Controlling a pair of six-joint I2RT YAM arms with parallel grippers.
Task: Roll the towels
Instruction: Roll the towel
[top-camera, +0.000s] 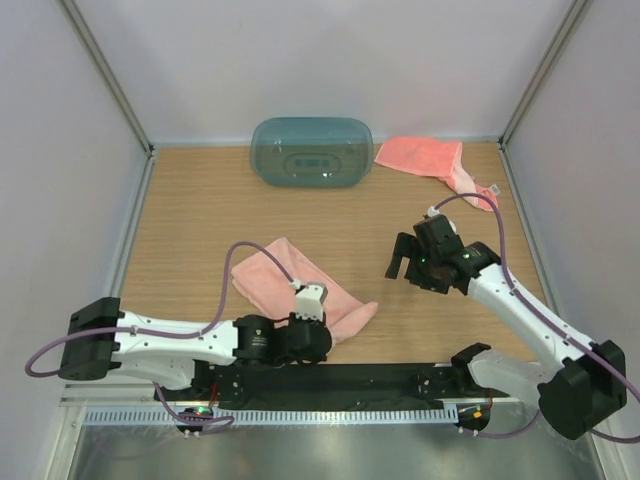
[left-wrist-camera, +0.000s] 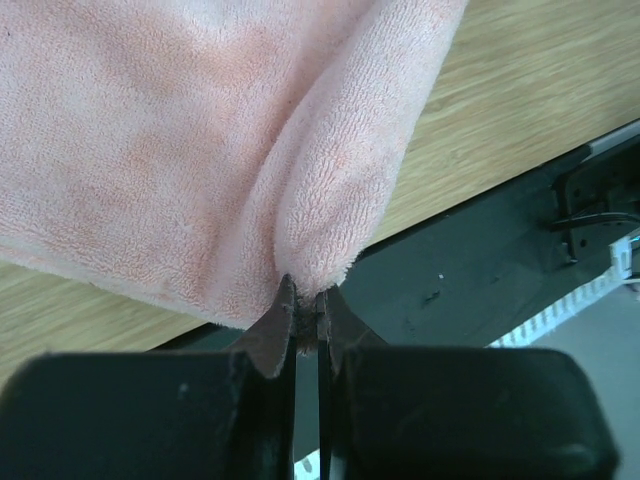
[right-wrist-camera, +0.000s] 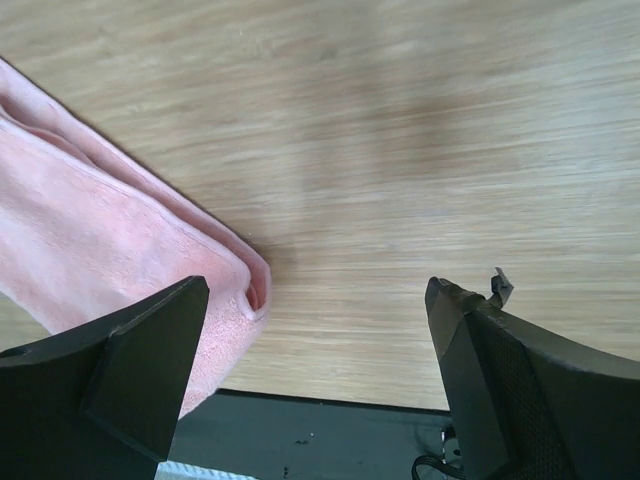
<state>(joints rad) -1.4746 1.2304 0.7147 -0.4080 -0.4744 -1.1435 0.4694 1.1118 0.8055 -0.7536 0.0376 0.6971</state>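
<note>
The towel's held edge hangs over the black base strip, so my left gripper moves outward and down next and releases its pinch against the towel's flat near part.
One salmon-pink towel (top-camera: 290, 278) lies folded on the wood table near the front, its front right part held up off the table by my left gripper. My left gripper (top-camera: 318, 330) is shut on that towel's near edge (left-wrist-camera: 320, 240), with a pinch of terry cloth between the fingertips. Above the table to the right hangs my right gripper (right-wrist-camera: 318, 300), open and holding nothing. A second pink towel (top-camera: 425, 158) with a small white tag lies crumpled at the back right.
A translucent teal oval tub (top-camera: 311, 151) stands at the back centre. Grey walls enclose the table on three sides. The black mounting strip (top-camera: 380, 378) runs along the near edge between the arm bases.
</note>
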